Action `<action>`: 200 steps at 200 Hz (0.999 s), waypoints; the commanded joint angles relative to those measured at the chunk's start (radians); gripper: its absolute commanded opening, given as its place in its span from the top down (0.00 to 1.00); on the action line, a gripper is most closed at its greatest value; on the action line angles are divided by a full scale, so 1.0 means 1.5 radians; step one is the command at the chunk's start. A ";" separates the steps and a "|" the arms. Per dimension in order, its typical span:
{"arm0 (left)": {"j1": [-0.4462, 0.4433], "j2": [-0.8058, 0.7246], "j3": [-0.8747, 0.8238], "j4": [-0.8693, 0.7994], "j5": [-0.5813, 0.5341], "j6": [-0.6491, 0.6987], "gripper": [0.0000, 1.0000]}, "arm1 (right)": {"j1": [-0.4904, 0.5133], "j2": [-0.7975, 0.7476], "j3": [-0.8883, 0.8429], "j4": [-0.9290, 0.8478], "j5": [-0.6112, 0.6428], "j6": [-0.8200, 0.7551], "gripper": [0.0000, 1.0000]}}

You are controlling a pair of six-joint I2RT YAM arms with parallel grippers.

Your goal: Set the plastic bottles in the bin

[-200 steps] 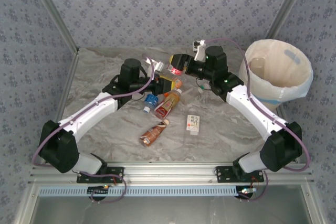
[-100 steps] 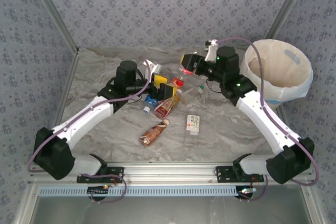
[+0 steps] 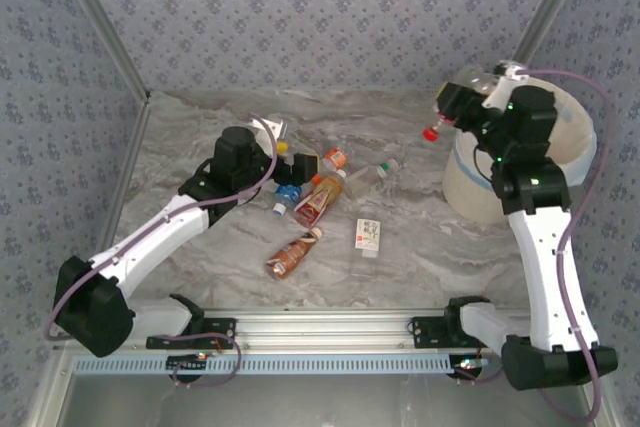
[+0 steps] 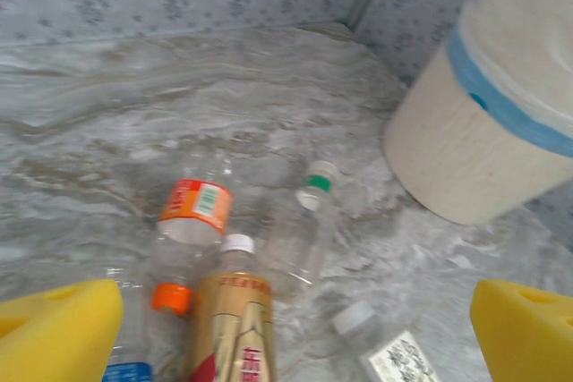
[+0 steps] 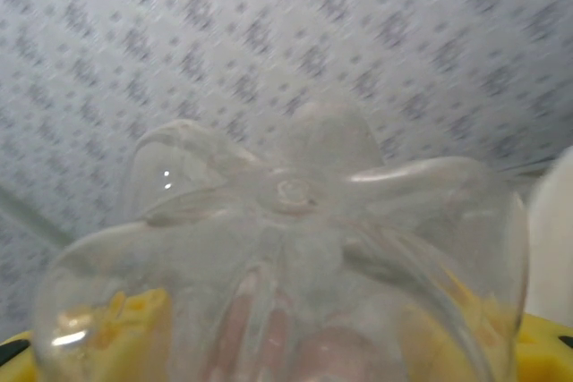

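The bottle's red cap (image 3: 431, 131) still hangs outside, so my right gripper will swing the clear plastic bottle across the bin's rim and release it over the bin's opening (image 3: 572, 129).
My right gripper (image 3: 450, 115) is shut on a clear plastic bottle with a red cap (image 3: 431, 131), held high at the left rim of the bin (image 3: 472, 187). In the right wrist view the bottle's ribbed base (image 5: 291, 248) sits between the yellow pads (image 5: 134, 315). My left gripper (image 3: 298, 167) is open over a cluster of bottles. Between its pads (image 4: 58, 333) lie a gold-labelled bottle (image 4: 235, 319), an orange-labelled one (image 4: 192, 216) and a clear green-capped one (image 4: 306, 225). The cream bin (image 4: 488, 123) with its blue band stands beyond them.
A brown-labelled bottle (image 3: 292, 255) and a white-labelled one (image 3: 369, 235) lie nearer the front of the marble-patterned table. A blue-labelled bottle (image 3: 285, 194) rests by the left gripper. Patterned walls close in the back and both sides.
The right arm swung from the table's middle up and right to the bin, carrying the red-capped bottle. The left gripper opened and drew back slightly left.
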 commanded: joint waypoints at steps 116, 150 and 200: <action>0.053 -0.026 -0.007 -0.054 -0.111 -0.030 0.00 | -0.268 0.043 0.029 -0.032 0.069 -0.068 0.42; 0.053 -0.021 0.012 -0.114 -0.154 -0.031 0.01 | -0.281 0.093 0.051 -0.104 0.064 -0.040 0.21; 0.054 -0.029 0.012 -0.161 -0.188 -0.042 0.01 | -0.288 0.087 0.033 -0.145 0.131 0.003 0.03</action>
